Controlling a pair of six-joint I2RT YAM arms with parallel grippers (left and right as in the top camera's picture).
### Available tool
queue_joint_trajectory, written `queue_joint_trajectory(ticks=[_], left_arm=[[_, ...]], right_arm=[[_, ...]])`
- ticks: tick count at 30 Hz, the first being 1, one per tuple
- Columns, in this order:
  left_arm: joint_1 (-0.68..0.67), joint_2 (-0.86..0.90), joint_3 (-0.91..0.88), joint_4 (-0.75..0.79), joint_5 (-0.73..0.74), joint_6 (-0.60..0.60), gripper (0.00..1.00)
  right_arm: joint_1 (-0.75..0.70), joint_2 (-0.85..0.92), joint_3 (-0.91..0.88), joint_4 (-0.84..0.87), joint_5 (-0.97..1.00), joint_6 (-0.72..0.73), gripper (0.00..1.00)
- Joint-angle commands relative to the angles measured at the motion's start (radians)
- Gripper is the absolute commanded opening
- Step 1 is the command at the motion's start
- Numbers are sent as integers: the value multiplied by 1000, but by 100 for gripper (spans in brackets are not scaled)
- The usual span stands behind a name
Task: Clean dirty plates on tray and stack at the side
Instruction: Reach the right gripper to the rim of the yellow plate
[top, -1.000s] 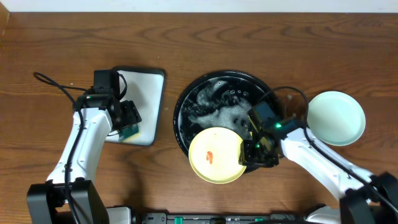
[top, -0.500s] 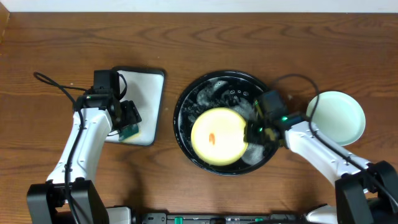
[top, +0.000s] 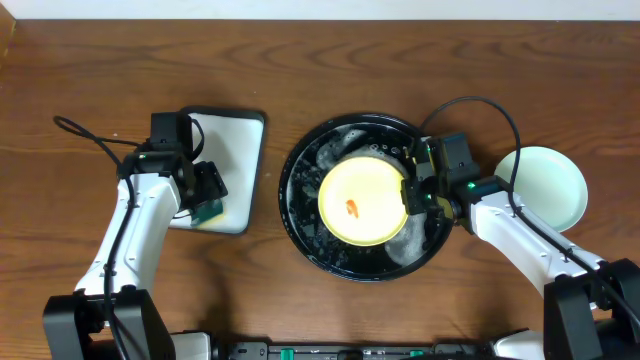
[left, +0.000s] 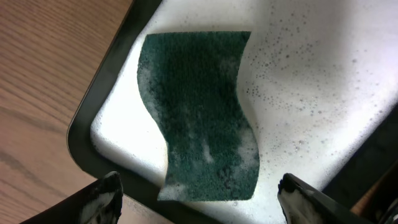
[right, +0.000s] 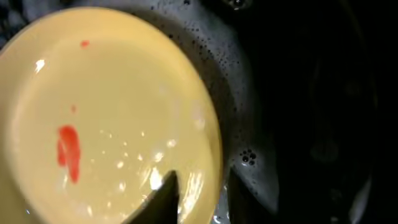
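Observation:
The green sponge's foamy end (top: 209, 212) (left: 208, 171) fits between the spread fingers of my left gripper. So I need to bring that gripper down toward the white dish next, with its open fingers on both sides of that end.
The pale yellow plate (top: 362, 202) with a small red mark lies in the middle of the black tray (top: 300, 240), among soap suds. My right gripper (top: 408, 195) is opening at the plate's right rim. In the right wrist view one finger sits on the plate (right: 112, 112) and the other outside its rim, with the gripper (right: 202, 196) over the dark sudsy tray (right: 311, 93). A pale mint-green plate (top: 545, 190) sits on the bare wood to the right of the tray. My left gripper (left: 199, 199) is open above a green sponge (left: 199, 118).
The green sponge (top: 208, 210) lies on a white rectangular black-edged dish (top: 232, 140) left of the tray, wet with foam (left: 323, 74). Cables trail from both arms. Bare wood tabletop (top: 300, 60) runs along the back.
My right gripper has carried the yellow plate from the tray's front rim back and to the right, to the tray's middle. The left arm has not moved.

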Motion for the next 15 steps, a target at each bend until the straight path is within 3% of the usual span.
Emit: queue_joint_trajectory(ticks=[1, 3, 7, 12, 15], left_arm=[[4, 4, 2, -3, -5, -3, 81], [4, 4, 2, -3, -5, -3, 81], [4, 4, 2, 0, -4, -3, 81], [4, 4, 2, -19, 286, -55, 81], [2, 4, 2, 0, 309, -66, 81]], right_arm=[[-17, -5, 13, -16, 9, 25, 43], [-32, -5, 33, -41, 8, 34, 45], [-75, -4, 62, -84, -11, 6, 35], [-89, 26, 62, -90, -61, 4, 31], [-75, 65, 61, -84, -105, 4, 30]])
